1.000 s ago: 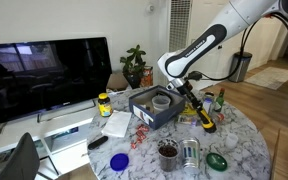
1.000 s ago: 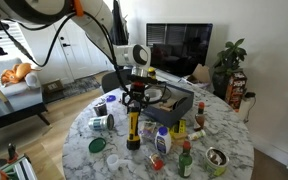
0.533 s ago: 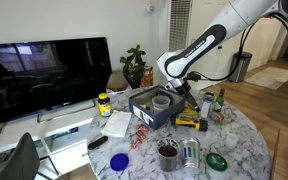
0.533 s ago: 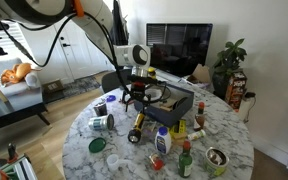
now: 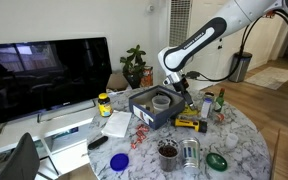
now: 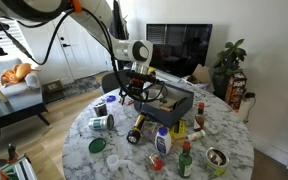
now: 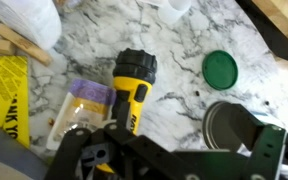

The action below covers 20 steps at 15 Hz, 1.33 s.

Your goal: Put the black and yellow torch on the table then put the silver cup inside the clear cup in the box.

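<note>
Next, my gripper moves down and toward the right in the wrist view onto the silver cup's rim (image 7: 207, 124), since the torch already lies free on the table.
The black and yellow torch (image 5: 191, 122) lies on its side on the marble table (image 5: 240, 140), free of the gripper; it also shows in the other exterior view (image 6: 137, 130) and the wrist view (image 7: 132, 90). My gripper (image 5: 177, 89) (image 6: 134, 88) hangs open and empty above it, its fingers at the bottom of the wrist view (image 7: 179, 160). The silver cup (image 5: 191, 152) (image 6: 101, 123) lies on its side near the table's edge, seen from above in the wrist view (image 7: 229, 127). The clear cup (image 5: 161, 100) sits in the dark box (image 5: 147, 118) (image 6: 180, 108).
A dark cup with brown contents (image 5: 168, 153) stands beside the silver cup. A green lid (image 5: 216, 159) (image 7: 221, 68), a blue lid (image 5: 119, 160), a yellow-capped jar (image 5: 104, 103), bottles (image 6: 162, 141) and packets crowd the table. A monitor (image 5: 44, 75) stands behind.
One second ago the torch hung upright in my shut gripper just above the table. It now lies on the table, and my gripper has opened and risen.
</note>
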### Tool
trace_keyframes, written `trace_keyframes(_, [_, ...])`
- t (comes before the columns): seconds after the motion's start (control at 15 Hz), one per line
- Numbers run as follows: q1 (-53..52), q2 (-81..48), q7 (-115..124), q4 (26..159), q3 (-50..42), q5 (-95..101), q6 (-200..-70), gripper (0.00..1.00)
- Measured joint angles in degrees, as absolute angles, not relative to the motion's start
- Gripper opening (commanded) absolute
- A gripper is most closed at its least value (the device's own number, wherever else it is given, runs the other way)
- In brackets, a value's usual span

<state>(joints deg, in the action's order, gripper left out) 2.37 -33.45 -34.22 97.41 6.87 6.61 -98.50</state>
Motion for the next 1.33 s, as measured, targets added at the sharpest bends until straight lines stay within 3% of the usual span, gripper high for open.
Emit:
trace_keyframes(0.6, [3.7,-31.5,-39.3,97.5,9.3,-3.3,-98.4,1.0])
trace_keyframes(1.33, [3.5,-42.8,-57.2,97.7,11.8,-10.5,-98.9,1.0])
